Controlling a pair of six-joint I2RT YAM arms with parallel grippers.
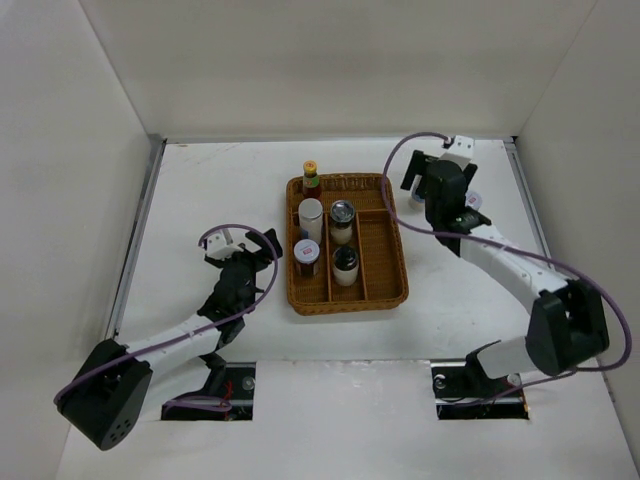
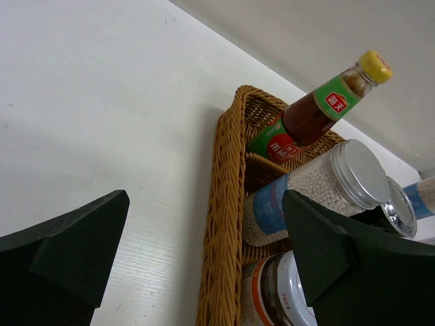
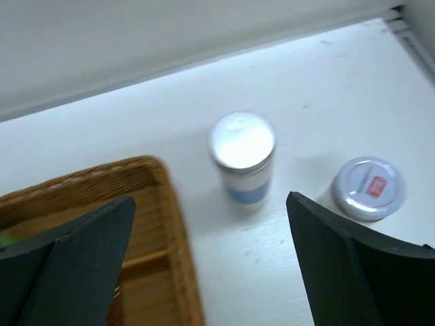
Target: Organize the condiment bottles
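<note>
The robot's right gripper should next come down open over the blue-banded white cylinder (image 1: 417, 196), with a finger on either side, since the cylinder still stands outside the tray (image 1: 385, 262).
Five condiment bottles stand in the brown wicker tray (image 1: 385, 262): a red-sauce bottle with yellow cap (image 1: 311, 176), a white cylinder (image 1: 311, 218), a white-lidded spice jar (image 1: 307, 255), a chrome-topped shaker (image 1: 342, 218) and a black-capped shaker (image 1: 345, 265). My left gripper (image 1: 258, 250) is open and empty just left of the tray; its view shows the sauce bottle (image 2: 319, 109), the cylinder (image 2: 319, 187) and the spice jar (image 2: 285, 292). My right gripper (image 1: 445, 190) is open and empty above the table right of the tray. Below it stand a blue-banded white cylinder (image 3: 242, 157) and a white-lidded jar (image 3: 368, 187).
White walls enclose the table on three sides. The tray's right compartment (image 1: 383, 250) holds nothing. The tray's rim (image 3: 170, 231) lies under my right gripper's left finger. The two arm bases sit at the near edge.
</note>
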